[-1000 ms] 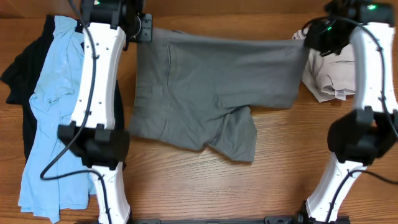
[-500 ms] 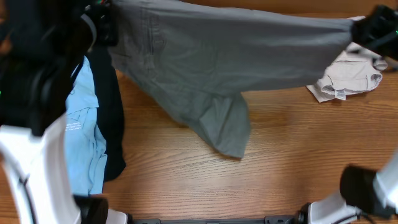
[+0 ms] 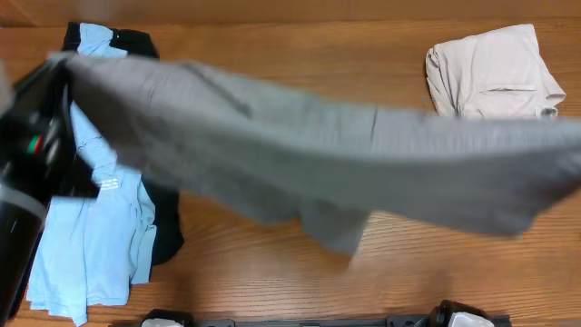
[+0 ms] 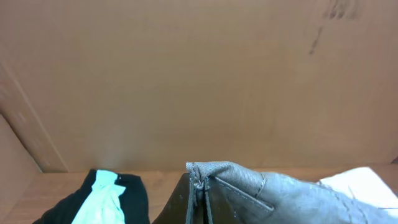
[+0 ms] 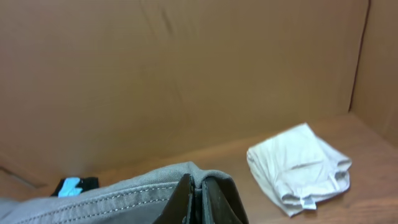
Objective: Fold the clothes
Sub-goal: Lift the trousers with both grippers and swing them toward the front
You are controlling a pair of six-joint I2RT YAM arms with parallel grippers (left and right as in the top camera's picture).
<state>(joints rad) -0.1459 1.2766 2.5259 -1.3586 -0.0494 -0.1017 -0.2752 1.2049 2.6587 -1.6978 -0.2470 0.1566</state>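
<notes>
Next, my left gripper moves outward and down to bare wood by the cardboard wall (image 3: 234, 36) (image 4: 164, 180) and releases its corner of the grey shorts, which hang stretched in the air.
The medium-grey shorts (image 3: 318, 154) hang stretched in the air across the table, blurred, held at both waistband corners. My left gripper (image 4: 199, 190) is shut on one corner of the grey shorts (image 4: 261, 193). My right gripper (image 5: 198, 193) is shut on the other corner of the grey shorts (image 5: 124, 196). The light-blue shirt (image 3: 91, 245) lies on the black garment (image 3: 163, 218) at the left. The folded beige shorts (image 3: 490, 73) lie at the back right; they also show in the right wrist view (image 5: 298, 165).
The left arm (image 3: 27, 182) is close under the overhead camera at the left edge. A cardboard wall (image 4: 186, 81) backs the wooden table (image 3: 300, 50). Bare wood shows at the front (image 3: 272, 282).
Both arms have lifted the grey shorts high off the table, toward the camera. The shorts now hang spread between the grippers, with one leg dangling lowest.
</notes>
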